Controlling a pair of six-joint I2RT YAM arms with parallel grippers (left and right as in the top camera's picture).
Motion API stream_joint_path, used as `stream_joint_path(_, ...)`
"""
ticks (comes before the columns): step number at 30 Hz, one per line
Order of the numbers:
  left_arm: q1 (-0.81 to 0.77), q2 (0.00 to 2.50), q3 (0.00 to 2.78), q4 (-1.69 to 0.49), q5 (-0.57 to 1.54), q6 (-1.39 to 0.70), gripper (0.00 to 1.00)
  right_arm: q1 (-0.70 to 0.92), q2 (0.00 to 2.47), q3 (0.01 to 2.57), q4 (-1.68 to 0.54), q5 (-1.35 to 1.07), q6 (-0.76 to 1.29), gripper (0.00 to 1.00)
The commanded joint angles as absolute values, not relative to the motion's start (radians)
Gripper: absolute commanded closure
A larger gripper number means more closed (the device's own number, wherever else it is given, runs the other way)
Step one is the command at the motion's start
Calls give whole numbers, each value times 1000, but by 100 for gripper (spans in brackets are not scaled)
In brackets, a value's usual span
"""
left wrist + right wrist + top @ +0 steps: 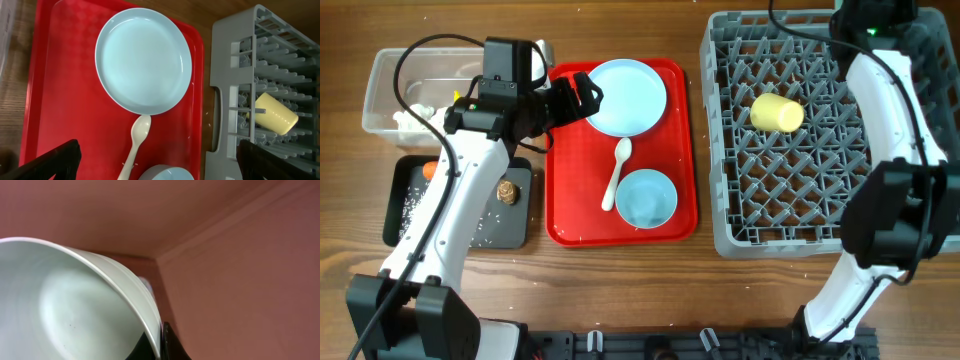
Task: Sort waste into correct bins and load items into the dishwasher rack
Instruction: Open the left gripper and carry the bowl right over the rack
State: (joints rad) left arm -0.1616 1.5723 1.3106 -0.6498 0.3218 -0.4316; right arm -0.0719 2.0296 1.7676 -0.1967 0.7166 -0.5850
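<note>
My right gripper lowers to the left in the overhead view next for the release, since the rack wires beyond the yellow cup lie below it that way.
My left gripper (578, 103) hangs open over the left edge of the light-blue plate (625, 97), holding nothing. In the left wrist view its black fingers (50, 162) stand wide apart, with the plate (144, 60), the white spoon (136, 145) and the rim of the light-blue bowl (165, 174) below them. The spoon (617, 175) and bowl (646, 198) lie on the red tray. A yellow cup (777, 112) lies on its side in the grey dishwasher rack (820, 230). My right gripper (161, 342) is shut on the rim of the pale green bowl (65, 310), beyond the overhead view's top edge.
The red tray (560, 200) sits between the bins and the rack. A clear tub (390, 75) at the far left holds white tissues. The black tray (515, 225) before it holds a carrot (428, 170), loose rice and a brown lump (507, 190). My right arm (890, 110) reaches over the rack.
</note>
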Motion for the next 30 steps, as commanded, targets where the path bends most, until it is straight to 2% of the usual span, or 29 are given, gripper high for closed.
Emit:
stream_joint_path(1,-158,1562,1334,-647,313,-427,0,-51,2040,1772,-258,756,-497,96)
stream_joint_path(6,-158,1562,1334,-646,313,-427,0,-43,2046,1771,-349,755,-410,96)
stream_joint_path(13,-158,1562,1334,-647,313,-427,0,-43,2101,1771,-361,762,-404,96)
stream_joint_path(23,-158,1562,1334,-647,313,-427,0,-47,2166,1771,-287,905,-422,96)
stream_joint_path(30,-158,1562,1334,-647,313,-427,0,-48,2168,1771,-183,1006,-532,96)
